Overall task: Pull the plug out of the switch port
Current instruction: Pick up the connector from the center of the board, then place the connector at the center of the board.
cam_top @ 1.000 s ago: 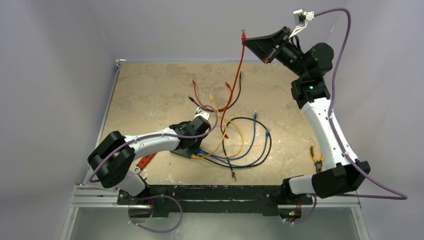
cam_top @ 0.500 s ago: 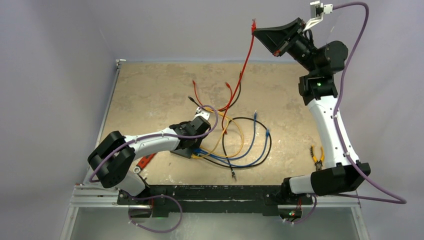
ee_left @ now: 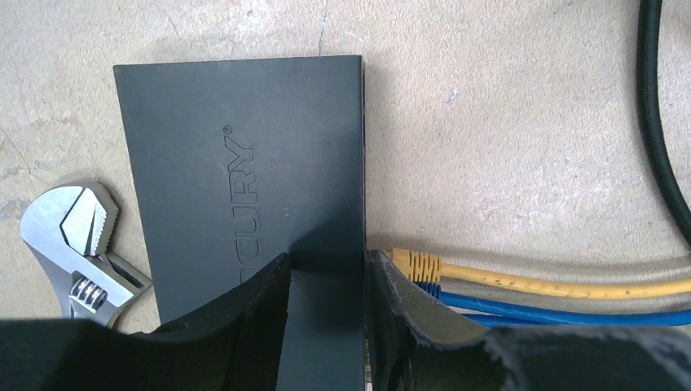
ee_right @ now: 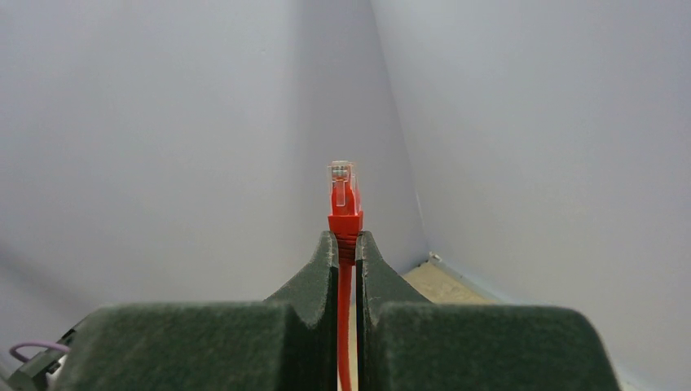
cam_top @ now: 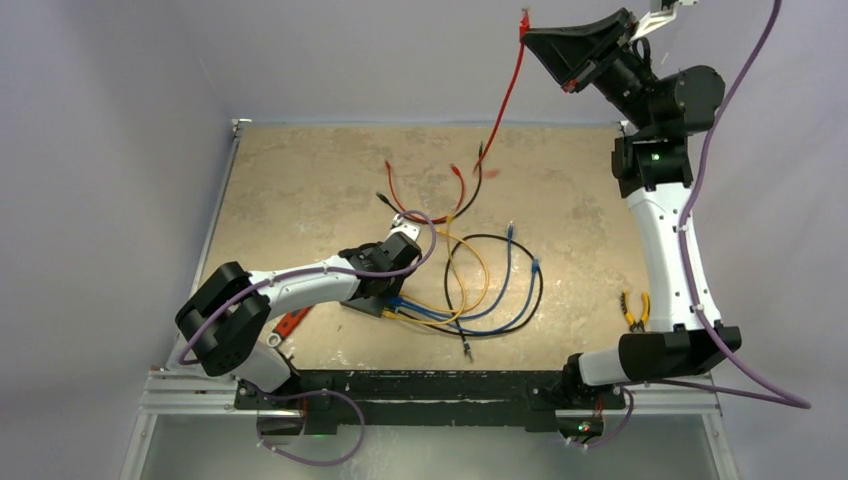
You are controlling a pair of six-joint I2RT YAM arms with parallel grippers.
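Note:
My right gripper will next move down toward the loose red cable, which is below it and to its left in the top view, and then release the plug, since the plug is out.
The switch point(ee_left: 236, 163) is a flat black box lying on the table; in the top view point(cam_top: 362, 305) it is mostly hidden under my left gripper point(cam_top: 385, 285). My left gripper point(ee_left: 326, 261) is open, one finger point(ee_left: 253, 318) over the switch's top and the other point(ee_left: 399, 309) at its socket edge. My right gripper point(cam_top: 527, 32) is raised high by the back wall and is shut on the red plug point(ee_right: 345, 195), also seen in the top view point(cam_top: 523, 20). The red cable point(cam_top: 503, 100) hangs from it, its free end swinging above the table.
A yellow plug point(ee_left: 415, 265) and blue cables point(ee_left: 530, 305) sit at the switch's socket edge. A black cable point(ee_left: 656, 122) runs on the right. A wrench point(ee_left: 77, 244) lies left of the switch. Loose cables point(cam_top: 490, 290) loop mid-table; pliers point(cam_top: 633, 310) lie by the right arm.
My right gripper has risen and moved right toward the back wall with the red plug, drawing the red cable up. The left arm has not moved.

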